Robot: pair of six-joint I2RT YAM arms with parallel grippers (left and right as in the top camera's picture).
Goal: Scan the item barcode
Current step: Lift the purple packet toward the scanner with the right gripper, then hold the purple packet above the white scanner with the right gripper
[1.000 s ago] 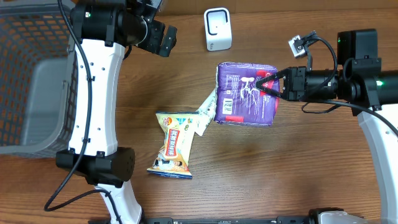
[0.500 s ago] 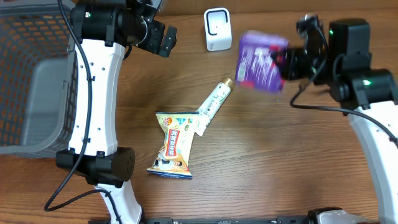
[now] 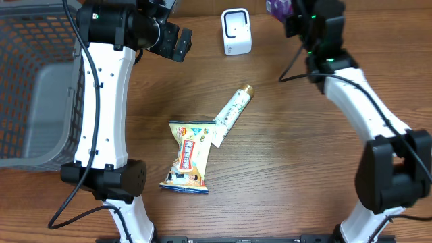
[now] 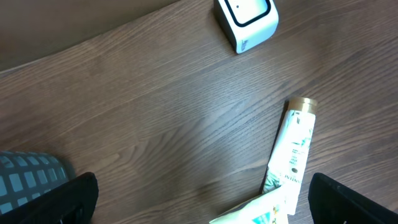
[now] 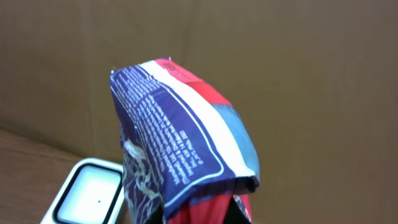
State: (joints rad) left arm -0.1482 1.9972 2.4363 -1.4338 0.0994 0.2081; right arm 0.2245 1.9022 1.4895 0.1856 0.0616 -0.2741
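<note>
The robot's right gripper will next sweep the packet by the scanner, then move it to the right in the overhead view and down, and release it at the right side of the table, clear of the tube.
The purple packet with white print and a red-and-grey end hangs in the air, my right gripper shut on its lower edge. In the overhead view only a corner of the packet shows at the top edge, just right of the white scanner. In the right wrist view the scanner sits below and left of the packet. No barcode can be made out on the packet. My left gripper hangs open above the table with nothing between its fingers.
A white-green tube and a yellow snack bag lie mid-table, touching each other. A grey mesh basket stands at the left edge. The left arm stands tall beside the basket. A brown wall is behind the scanner.
The right arm has lifted the purple packet off the table and swung it back and slightly right, to the top edge beside the scanner. The left arm has not moved.
</note>
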